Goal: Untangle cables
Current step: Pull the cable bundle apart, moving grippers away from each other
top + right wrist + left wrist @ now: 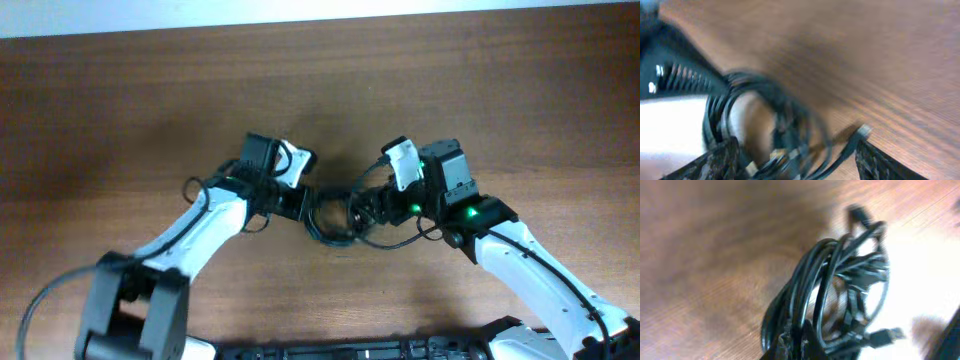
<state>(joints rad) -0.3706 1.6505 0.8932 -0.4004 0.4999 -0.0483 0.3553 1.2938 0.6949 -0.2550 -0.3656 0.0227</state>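
Note:
I will lift the gripped piece of cable with my left gripper, carry it outward and release it over the bare table there.
The cables (330, 222) are a small tangle of thin black cords on the wooden table, between my two grippers. My left gripper (300, 203) is at the tangle's left side. In the left wrist view its jaws (800, 344) are shut on a few strands of the cables (840, 280), with plug ends sticking out to the right. My right gripper (365, 210) is at the tangle's right side. In the blurred right wrist view its fingers (795, 152) are spread wide with the cables (765, 115) lying between them; a plug end lies beside the right finger.
The brown wooden table (150, 100) stretches all round. Its far edge meets a white strip (300, 12) at the top. The arms' dark base (350, 350) runs along the bottom edge. The left arm's dark body (670, 70) shows in the right wrist view.

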